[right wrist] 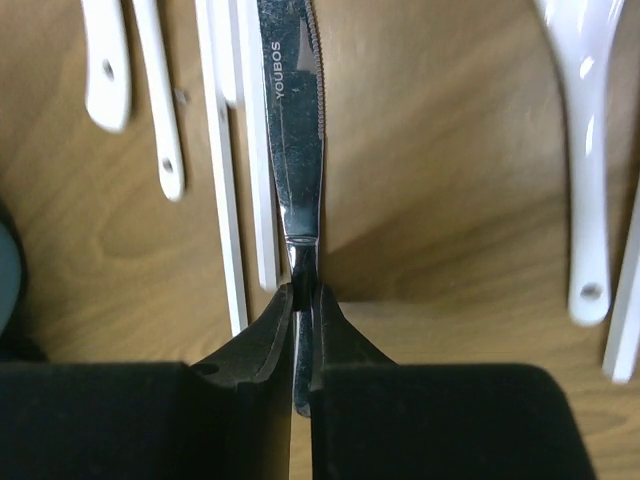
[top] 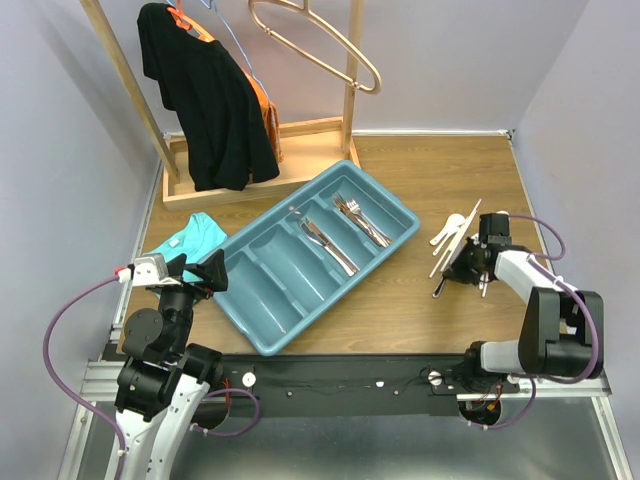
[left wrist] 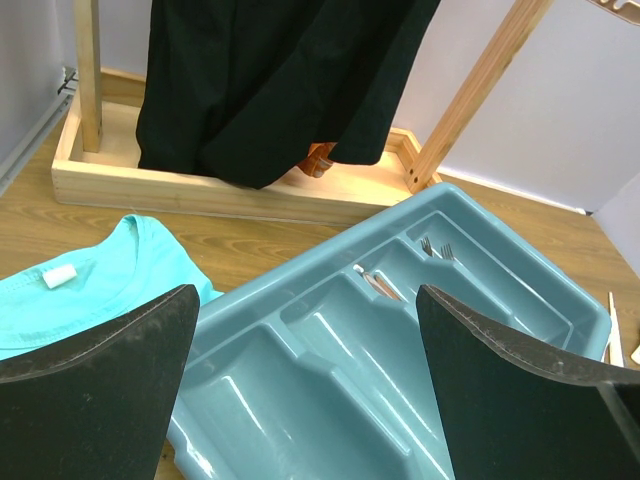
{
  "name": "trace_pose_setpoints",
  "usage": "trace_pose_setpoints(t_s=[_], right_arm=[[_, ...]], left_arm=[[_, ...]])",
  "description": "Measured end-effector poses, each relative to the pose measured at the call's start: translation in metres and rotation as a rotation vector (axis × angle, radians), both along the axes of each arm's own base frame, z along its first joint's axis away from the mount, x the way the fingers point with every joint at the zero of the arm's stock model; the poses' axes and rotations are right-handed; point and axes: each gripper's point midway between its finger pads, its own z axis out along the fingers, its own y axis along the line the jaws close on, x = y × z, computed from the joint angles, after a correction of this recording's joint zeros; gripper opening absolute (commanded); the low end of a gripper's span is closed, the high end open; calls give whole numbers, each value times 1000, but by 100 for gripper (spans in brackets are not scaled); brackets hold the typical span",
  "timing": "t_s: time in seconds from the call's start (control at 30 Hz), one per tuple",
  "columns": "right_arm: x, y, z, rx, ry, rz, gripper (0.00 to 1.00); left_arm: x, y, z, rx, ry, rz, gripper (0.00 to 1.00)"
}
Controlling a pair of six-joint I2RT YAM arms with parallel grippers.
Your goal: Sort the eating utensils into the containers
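Note:
My right gripper should lift the knife, shift left in the top view and lower it into the tray's knife section to release it, since knives lie there.
The teal-blue cutlery tray lies diagonally mid-table, with silver forks in its far-right compartment and silver knives in the one beside it. It also fills the left wrist view. White spoons and pale chopsticks lie right of the tray. My right gripper is shut on the handle of a silver knife, with chopsticks and spoons around it. In the top view the right gripper sits low at that pile. My left gripper is open and empty by the tray's left end.
A teal folded cloth lies left of the tray. A wooden rack with a black garment and large metal hangers stands at the back. Bare wood lies between the tray and the pile.

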Motion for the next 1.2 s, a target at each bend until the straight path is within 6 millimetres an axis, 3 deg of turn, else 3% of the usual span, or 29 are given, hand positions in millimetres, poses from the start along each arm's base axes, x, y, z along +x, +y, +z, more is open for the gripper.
trace_pose_setpoints(t_s=[0.17,0.33,0.57,0.77,1.03,1.1,1.2], right_arm=[[-26,10,1,36,48,-22,1],[-41,7,10,17,63,-65,1],[-33,3,36,-15,-15,-65,1],[-11,20,68,-64,-112,77,1],[33,74,146,-110,-339,309,1],[44,104,163,-113,-386,410,1],[50,150,169,-105,-410,545,1]], left_arm=[[0,0,0,0,0,0,99],[0,0,0,0,0,0,99],[0,0,0,0,0,0,99],[0,0,0,0,0,0,99],[0,0,0,0,0,0,99],[0,0,0,0,0,0,99],[0,0,0,0,0,0,99]])
